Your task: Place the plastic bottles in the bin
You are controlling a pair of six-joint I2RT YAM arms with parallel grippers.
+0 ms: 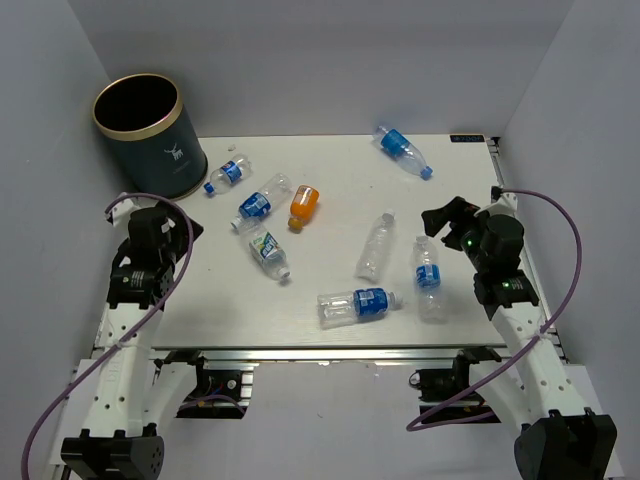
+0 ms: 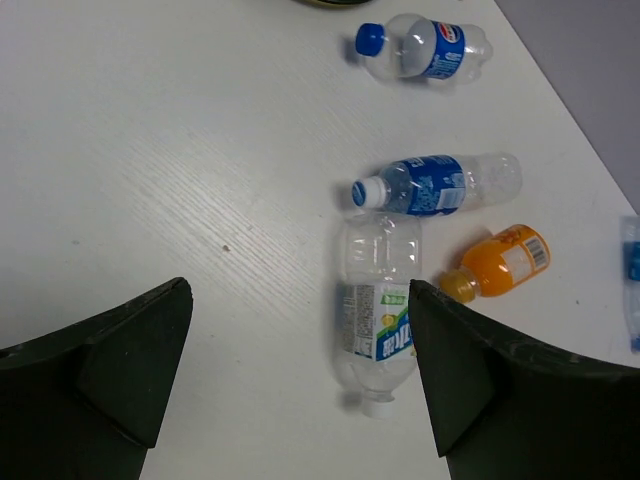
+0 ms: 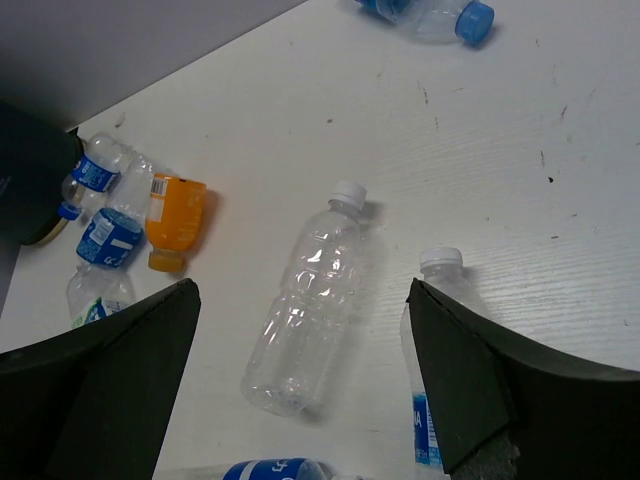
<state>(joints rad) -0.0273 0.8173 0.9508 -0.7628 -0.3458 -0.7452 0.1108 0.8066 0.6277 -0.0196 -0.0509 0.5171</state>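
Note:
The label of the green-labelled bottle lies below and to the right in the top view, so the robot's left gripper needs to go to that side and down onto it.
Several plastic bottles lie on the white table. Near the bin (image 1: 160, 160) at the back left are two blue-labelled ones (image 1: 225, 175) (image 1: 258, 203), an orange-filled one (image 1: 304, 204) and a green-labelled one (image 1: 268, 252). An unlabelled bottle (image 1: 376, 246) lies mid-table, with blue-labelled ones beside it (image 1: 428, 275), in front (image 1: 358, 303) and at the back right (image 1: 402, 148). My left gripper (image 2: 300, 340) is open above the table, with the green-labelled bottle (image 2: 378, 320) by its right finger. My right gripper (image 3: 300, 350) is open above the unlabelled bottle (image 3: 305, 330).
The bin stands on the table's back-left corner against grey walls. The table's right edge (image 1: 505, 190) runs beside my right arm. Purple cables loop beside both arms.

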